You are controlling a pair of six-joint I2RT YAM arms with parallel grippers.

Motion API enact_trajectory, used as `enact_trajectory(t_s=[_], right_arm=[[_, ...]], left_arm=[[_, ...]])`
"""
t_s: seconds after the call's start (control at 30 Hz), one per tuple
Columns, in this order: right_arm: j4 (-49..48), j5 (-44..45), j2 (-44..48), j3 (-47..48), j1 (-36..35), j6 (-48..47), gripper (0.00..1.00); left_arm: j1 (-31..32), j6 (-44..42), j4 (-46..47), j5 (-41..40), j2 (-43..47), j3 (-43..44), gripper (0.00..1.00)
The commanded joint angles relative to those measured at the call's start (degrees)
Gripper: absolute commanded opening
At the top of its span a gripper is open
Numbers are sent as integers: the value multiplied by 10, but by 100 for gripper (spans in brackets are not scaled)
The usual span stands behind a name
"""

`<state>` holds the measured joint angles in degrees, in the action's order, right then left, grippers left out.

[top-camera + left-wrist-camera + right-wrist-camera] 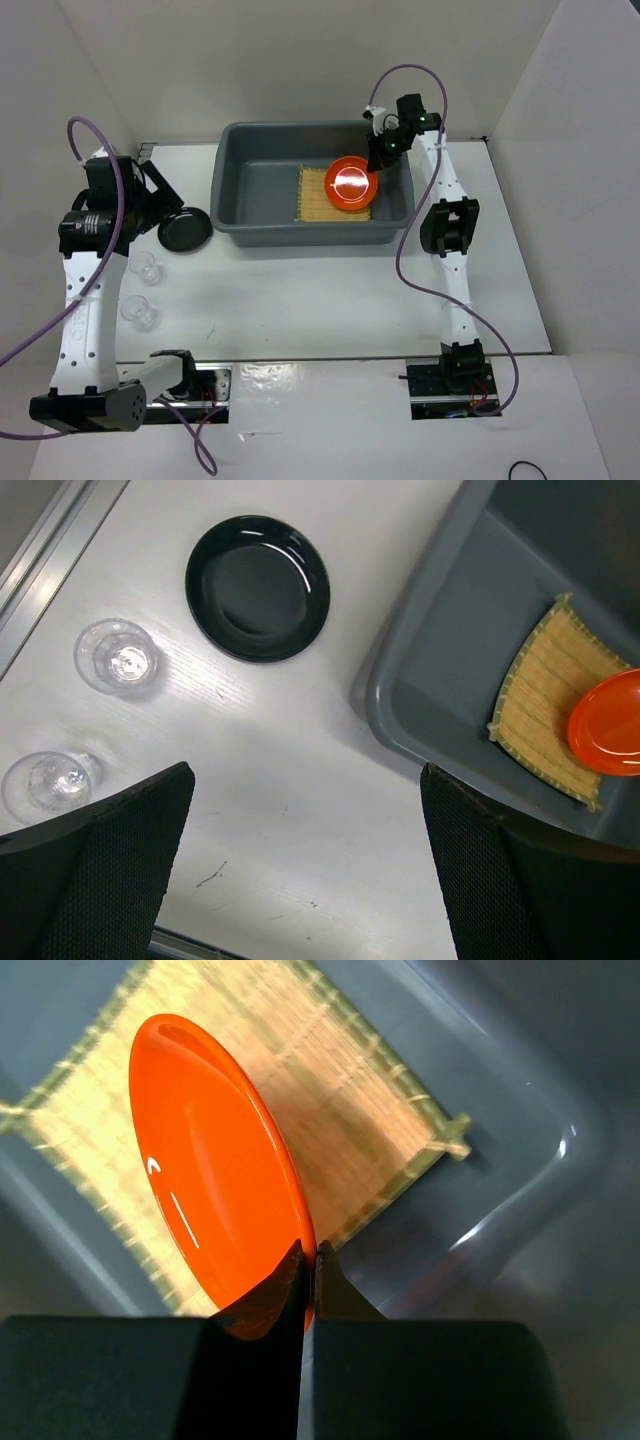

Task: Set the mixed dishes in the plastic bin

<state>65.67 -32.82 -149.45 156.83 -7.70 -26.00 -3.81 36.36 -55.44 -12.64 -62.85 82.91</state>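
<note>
The bin's side is too close to the opposite rim of the black plate, so my left gripper will next tilt and go down onto the black plate's rim on the side away from the bin.
The dark grey plastic bin stands at the table's back middle, with the tan bamboo mat flat on its floor. My right gripper is shut on the rim of the orange plate and holds it tilted over the mat, as the right wrist view shows. The black plate lies on the table left of the bin. Two clear glass cups stand in front of it. My left gripper is open and empty above the black plate.
White walls close in the table on the left, back and right. The bin's rim is just right of my left gripper. The arm bases stand at the near edge.
</note>
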Motion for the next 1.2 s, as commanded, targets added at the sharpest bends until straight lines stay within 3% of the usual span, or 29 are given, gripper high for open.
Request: enact_trajectory(t_s=[0.0, 0.1, 0.2, 0.3, 0.4, 0.43, 0.57, 0.6, 0.7, 0.73, 0.8, 0.97, 1.07, 1.17], right_arm=[[10, 11, -32, 62, -13, -4, 0], [17, 18, -73, 112, -13, -4, 1], [45, 32, -117, 219, -18, -4, 14], [71, 38, -123, 228, -23, 2, 40], [82, 38, -116, 228, -23, -4, 59], [82, 43, -104, 228, -23, -4, 73], [82, 55, -41, 210, -18, 2, 94], [82, 55, -5, 197, -18, 9, 96], [88, 55, 55, 166, -7, 9, 98], [88, 55, 92, 159, -7, 9, 98], [88, 55, 148, 132, 0, 14, 98], [88, 50, 232, 51, 10, 14, 98], [88, 50, 268, 15, 10, 9, 98], [88, 60, 300, -19, 10, 9, 98]], left_arm=[[-35, -15, -3, 49, -19, 14, 100], [-64, -15, 16, 82, -36, 7, 100], [-77, -15, 33, 69, -41, 0, 100], [-84, -9, 38, 19, -60, 0, 100], [-90, -3, 38, -15, -94, 0, 100], [-96, -3, 47, -29, -103, 0, 100], [-116, -29, 88, -18, -171, 0, 100], [-137, -46, 115, 1, -183, 0, 100], [-188, -72, 175, 150, -237, -23, 100], [-232, -88, 188, 244, -271, -23, 100], [-275, -114, 208, 322, -312, -23, 100], [-301, -231, 167, 549, -488, 59, 100], [-301, -274, 154, 614, -546, 72, 100], [-301, -279, 161, 610, -568, 79, 100]])
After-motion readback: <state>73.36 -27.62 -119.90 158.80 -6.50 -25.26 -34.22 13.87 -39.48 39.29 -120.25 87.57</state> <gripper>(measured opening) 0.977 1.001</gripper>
